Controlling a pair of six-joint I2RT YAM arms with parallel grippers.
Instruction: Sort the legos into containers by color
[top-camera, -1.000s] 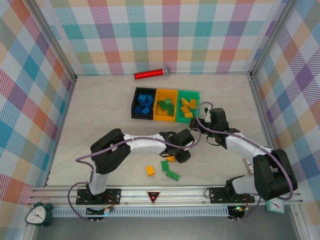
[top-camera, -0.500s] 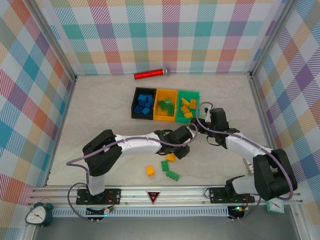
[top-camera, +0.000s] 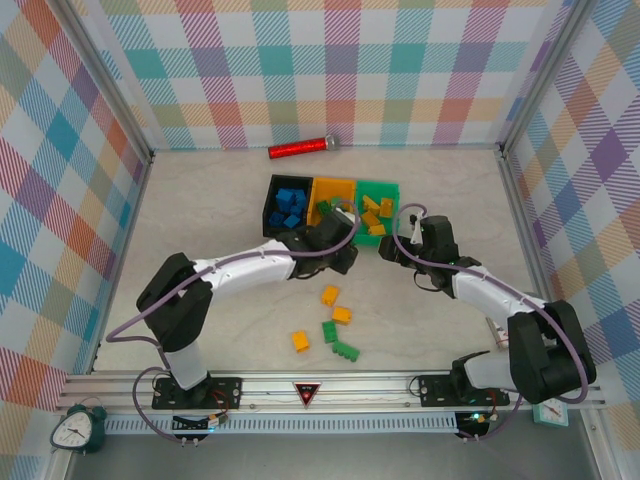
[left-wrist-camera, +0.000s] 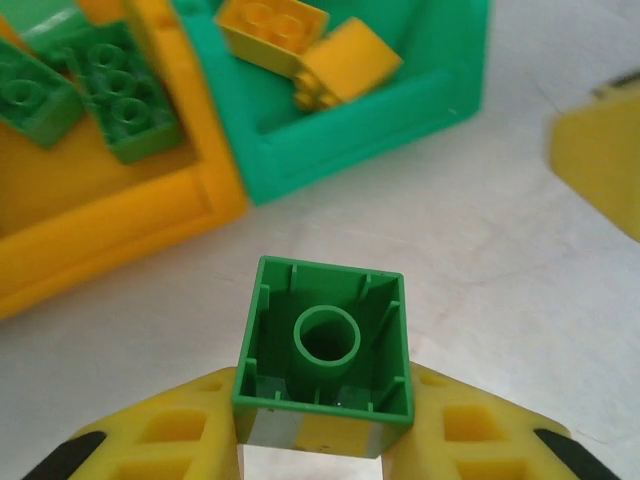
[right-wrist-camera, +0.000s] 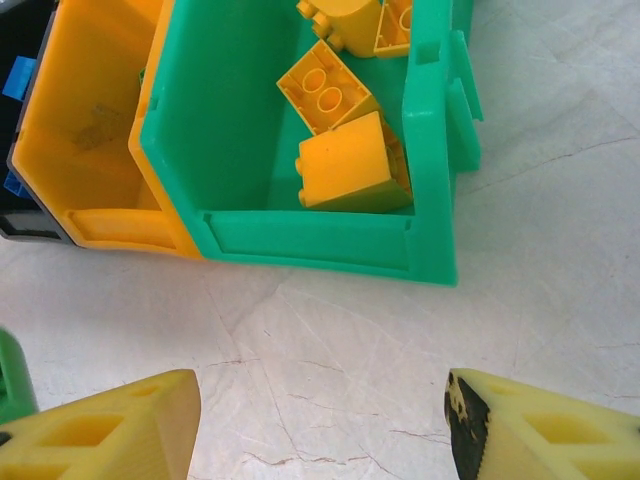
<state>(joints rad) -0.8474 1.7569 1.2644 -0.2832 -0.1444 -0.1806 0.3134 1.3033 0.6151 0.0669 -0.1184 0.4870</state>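
Note:
I will next carry the matching lego outward with my left gripper, past the front edge of the orange bin (top-camera: 333, 182), and let go of it inside. That bin already has green legos in it.
My left gripper (left-wrist-camera: 322, 425) is shut on a green lego (left-wrist-camera: 322, 340), hollow underside facing the camera, held high above the table in front of the orange bin (left-wrist-camera: 120, 225) and the green bin (left-wrist-camera: 360, 130). In the top view the left gripper (top-camera: 343, 256) sits at the near side of the containers: black bin (top-camera: 268, 205) with blue legos, orange bin (top-camera: 333, 182) with green ones, green bin (top-camera: 379, 185) with yellow ones. My right gripper (right-wrist-camera: 320, 420) is open over bare table before the green bin (right-wrist-camera: 310, 245); the top view has the right gripper (top-camera: 388, 250) near that bin's front corner.
Loose legos lie on the table nearer the arm bases: two orange ones (top-camera: 330, 295) (top-camera: 342, 315), a third orange (top-camera: 300, 341), and two green (top-camera: 329, 332) (top-camera: 346, 350). A red cylinder (top-camera: 300, 149) lies behind the bins. The two grippers are close together.
My left gripper rose from the loose pile with the green lego and travelled up-left to the front of the bins, uncovering an orange lego. The right arm stayed put.

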